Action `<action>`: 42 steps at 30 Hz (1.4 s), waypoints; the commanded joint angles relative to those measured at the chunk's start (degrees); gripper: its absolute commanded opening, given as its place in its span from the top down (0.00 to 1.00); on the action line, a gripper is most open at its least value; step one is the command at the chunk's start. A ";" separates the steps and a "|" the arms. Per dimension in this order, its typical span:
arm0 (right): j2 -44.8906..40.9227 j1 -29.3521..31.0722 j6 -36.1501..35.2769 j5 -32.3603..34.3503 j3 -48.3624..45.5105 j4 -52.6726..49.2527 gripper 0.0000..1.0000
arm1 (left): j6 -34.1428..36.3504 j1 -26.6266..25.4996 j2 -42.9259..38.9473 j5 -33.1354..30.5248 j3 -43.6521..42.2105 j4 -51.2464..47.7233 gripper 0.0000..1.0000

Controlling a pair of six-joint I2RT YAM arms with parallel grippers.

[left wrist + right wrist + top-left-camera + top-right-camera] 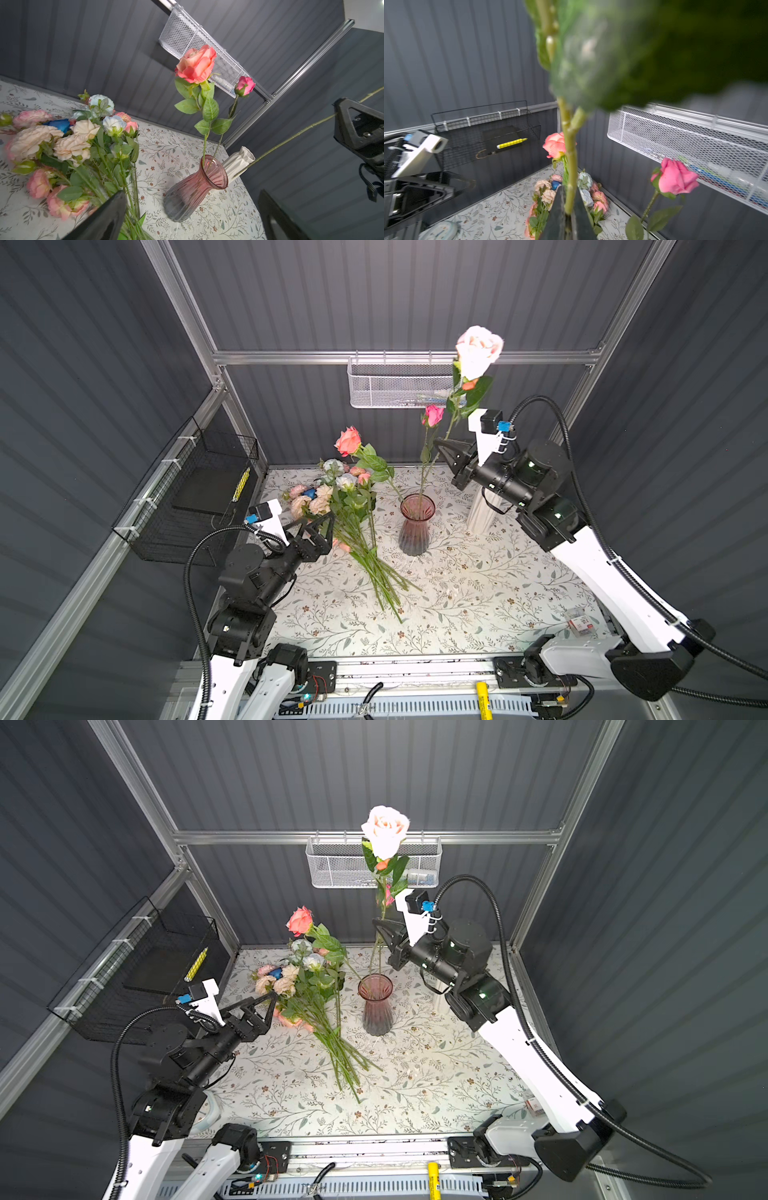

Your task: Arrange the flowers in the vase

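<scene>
The stem's lower end hangs outside the vase's rim, so my right gripper must lower the green stem into the pink vase's opening (417, 506) and release it.
A pink ribbed glass vase (417, 526) (376, 1002) (195, 187) stands mid-table. It holds a salmon rose (348, 440) (196, 64) and a pink bud (433, 414) (245, 85). My right gripper (442, 448) (380, 925) (569, 192) is shut on the green stem (570, 166) of a pale pink rose (478, 350) (385, 829), held upright above the vase. The stem's lower end hangs near the vase's rim. The other flowers (332, 497) (299, 977) (62, 141) lie heaped to the vase's left. My left gripper (322, 520) (266, 998) (191, 218) stands open and empty beside their stems.
A white ribbed vase (482, 510) (239, 162) stands behind and right of the pink one, under the right arm. A white mesh basket (399, 385) hangs on the back wall. A black wire basket (199, 497) with a yellow marker hangs on the left. A small box (579, 622) lies front right.
</scene>
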 commanded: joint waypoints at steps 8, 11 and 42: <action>6.91 -2.91 1.59 2.45 -7.42 8.00 1.00 | -2.98 0.13 -1.10 -0.12 -4.04 -0.32 0.00; 8.62 -3.27 5.23 3.78 -9.06 6.34 0.91 | -2.97 0.13 -0.51 0.30 -4.56 -0.46 0.00; -24.54 -4.36 24.18 -7.15 -34.30 7.02 0.32 | -8.97 0.29 28.98 3.98 -16.23 19.77 0.49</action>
